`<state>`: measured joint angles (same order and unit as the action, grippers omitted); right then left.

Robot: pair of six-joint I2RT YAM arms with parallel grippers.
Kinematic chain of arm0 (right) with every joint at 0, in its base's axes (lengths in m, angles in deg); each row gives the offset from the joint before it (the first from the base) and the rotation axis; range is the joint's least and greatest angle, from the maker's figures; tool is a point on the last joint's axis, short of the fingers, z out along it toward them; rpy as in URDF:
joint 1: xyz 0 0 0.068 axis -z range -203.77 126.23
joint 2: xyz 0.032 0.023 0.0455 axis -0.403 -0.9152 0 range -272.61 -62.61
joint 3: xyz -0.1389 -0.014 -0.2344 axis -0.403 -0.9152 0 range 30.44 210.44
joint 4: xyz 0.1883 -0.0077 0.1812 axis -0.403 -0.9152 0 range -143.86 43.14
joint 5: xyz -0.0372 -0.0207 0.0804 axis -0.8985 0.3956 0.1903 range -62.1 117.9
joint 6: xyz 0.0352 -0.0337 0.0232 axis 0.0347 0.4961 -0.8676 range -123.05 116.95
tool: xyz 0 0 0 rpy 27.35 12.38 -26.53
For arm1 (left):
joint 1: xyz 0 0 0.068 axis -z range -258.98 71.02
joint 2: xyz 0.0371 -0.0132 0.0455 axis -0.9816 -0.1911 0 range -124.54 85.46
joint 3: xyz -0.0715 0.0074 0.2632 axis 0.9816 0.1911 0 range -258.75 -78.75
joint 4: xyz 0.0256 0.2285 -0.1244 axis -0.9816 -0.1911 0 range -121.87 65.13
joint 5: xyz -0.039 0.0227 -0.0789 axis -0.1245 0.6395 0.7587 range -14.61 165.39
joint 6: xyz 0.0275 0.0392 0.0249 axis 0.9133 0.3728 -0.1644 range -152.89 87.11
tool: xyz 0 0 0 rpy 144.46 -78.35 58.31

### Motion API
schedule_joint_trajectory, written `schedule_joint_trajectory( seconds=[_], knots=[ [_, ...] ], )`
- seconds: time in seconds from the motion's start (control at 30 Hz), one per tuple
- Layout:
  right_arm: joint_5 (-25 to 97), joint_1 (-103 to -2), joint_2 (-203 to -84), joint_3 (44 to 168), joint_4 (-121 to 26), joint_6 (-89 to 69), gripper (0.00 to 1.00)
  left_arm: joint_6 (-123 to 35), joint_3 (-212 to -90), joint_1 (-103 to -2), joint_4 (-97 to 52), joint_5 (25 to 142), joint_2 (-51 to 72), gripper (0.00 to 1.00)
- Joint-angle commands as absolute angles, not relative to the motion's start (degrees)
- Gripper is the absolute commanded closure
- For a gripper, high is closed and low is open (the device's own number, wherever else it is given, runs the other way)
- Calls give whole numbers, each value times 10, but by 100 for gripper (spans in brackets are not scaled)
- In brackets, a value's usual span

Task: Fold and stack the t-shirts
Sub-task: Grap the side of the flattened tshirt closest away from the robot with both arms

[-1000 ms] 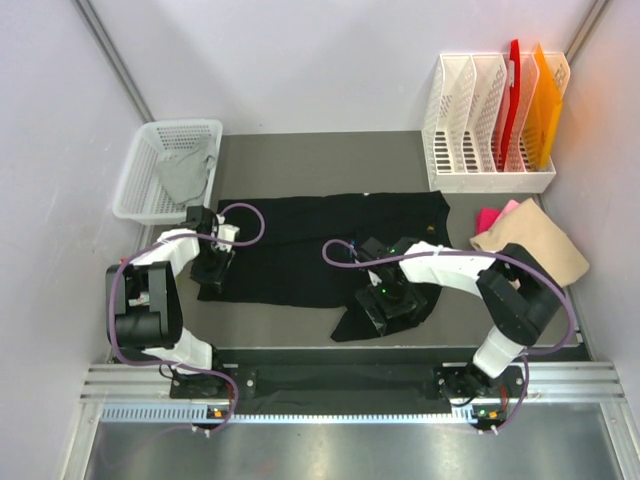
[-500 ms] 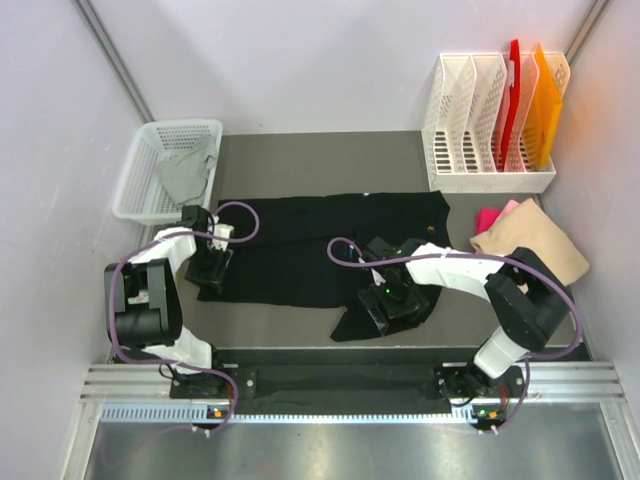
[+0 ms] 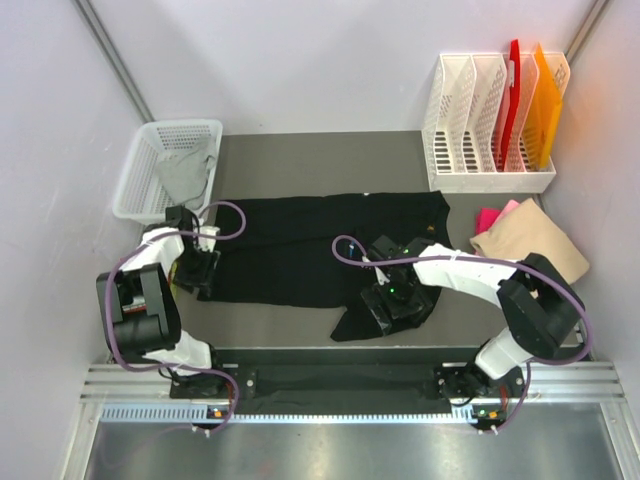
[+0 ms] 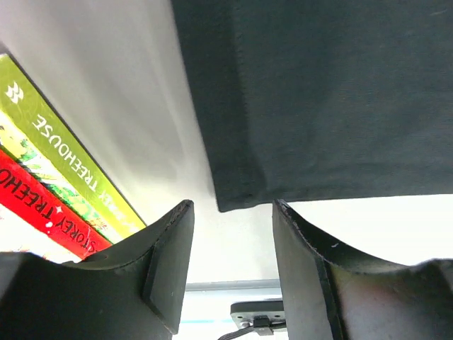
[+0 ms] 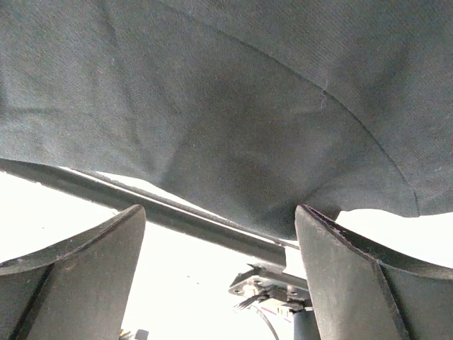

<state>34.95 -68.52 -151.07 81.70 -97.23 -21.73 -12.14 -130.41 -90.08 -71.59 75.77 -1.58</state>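
The black t-shirt's hemmed corner is just below my left gripper's open fingers, and the gripper's gap already faces it. My left gripper comes down to that corner next and closes there.
The large black t-shirt (image 3: 310,250) lies spread flat across the middle of the table. My left gripper (image 3: 196,274) is at its left edge, open. In the left wrist view the shirt's hemmed corner (image 4: 241,191) lies just beyond the open gripper (image 4: 230,237), with nothing between the fingers. My right gripper (image 3: 392,310) is over the shirt's near right part, open. In the right wrist view the black cloth (image 5: 226,120) fills the frame above the wide-open gripper (image 5: 219,244). A grey shirt (image 3: 185,175) lies in the basket. A tan shirt (image 3: 535,240) and a pink one (image 3: 490,217) lie at the right.
A white mesh basket (image 3: 140,165) stands at the back left. A white file rack (image 3: 480,130) with red and orange folders stands at the back right. Green and red printed spines (image 4: 56,184) show left of the left gripper. A metal rail (image 3: 350,380) runs along the near edge.
My left gripper has slid left, off the shirt to its left edge. My right gripper is closing.
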Motion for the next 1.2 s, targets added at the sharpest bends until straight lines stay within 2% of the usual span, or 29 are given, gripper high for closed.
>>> schedule_joint_trajectory(
  seconds=[0.0, 0.4, 0.53, 0.57, 0.6, 0.87, 1.17],
  knots=[
    [356, -678, -1492, 825, -988, -219, 14, -103, -1319, -916, -727, 778, -40, 46],
    [348, -676, -1512, 794, -973, -227, 14, -83, -1297, -916, -714, 807, -97, 48],
    [352, -676, -1537, 791, -957, -228, 20, -80, -1305, -916, -715, 812, -101, 67],
    [352, -676, -1538, 797, -956, -229, 21, -79, -1308, -916, -716, 815, -99, 75],
    [350, -675, -1541, 802, -957, -229, 21, -78, -1310, -916, -721, 819, -99, 77],
    [307, -673, -1542, 903, -1019, -208, 18, -76, -1312, -916, -727, 823, -74, 80],
    [313, -674, -1552, 858, -978, -214, 21, -72, -1295, -916, -726, 829, -52, 91]
  ],
)
